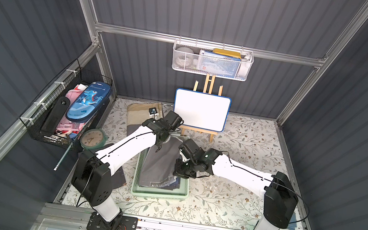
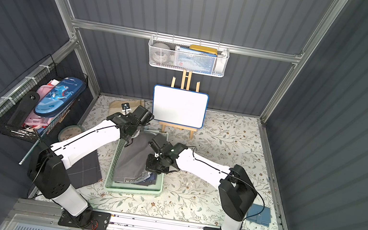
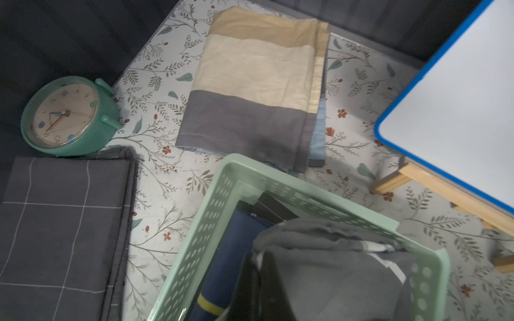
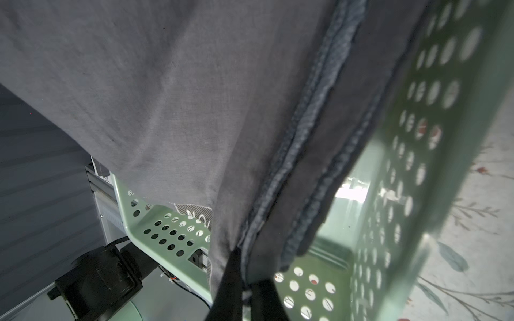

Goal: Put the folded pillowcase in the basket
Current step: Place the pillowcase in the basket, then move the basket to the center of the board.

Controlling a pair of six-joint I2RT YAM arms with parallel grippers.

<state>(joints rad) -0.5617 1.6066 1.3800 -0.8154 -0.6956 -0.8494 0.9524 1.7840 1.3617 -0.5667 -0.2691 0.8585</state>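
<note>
My right gripper is above the basket's bottom [image 1: 181, 186] [image 4: 334, 230] beside its perforated side. It should next lower the pillowcase's hemmed corner there and let it go.
The folded pillowcase [image 1: 160, 161] [image 2: 133, 157] is plain grey cloth, hanging over and partly inside the mint-green basket [image 1: 159, 194] [image 2: 133, 190]. My left gripper [image 1: 158, 147] [image 3: 260, 257] is shut on the pillowcase's [image 3: 333, 280] far end, above the basket's perforated wall [image 3: 211, 214]. At the pillowcase's right edge my right gripper [image 1: 180, 173] [image 4: 244, 278] is shut on a hemmed corner of the cloth [image 4: 167, 97], just inside the basket's wall [image 4: 434, 139]. A navy cloth [image 3: 230, 264] lies in the basket under the pillowcase.
A striped beige-and-grey folded cloth [image 1: 141, 113] [image 3: 250, 91] lies behind the basket. To its left are a dark checked cloth [image 3: 64, 228] and a green clock [image 1: 93, 139]. A whiteboard on an easel [image 1: 201, 110] stands at the back. A black wire basket [image 1: 69, 111] hangs left, a white mesh basket [image 1: 212, 61] behind.
</note>
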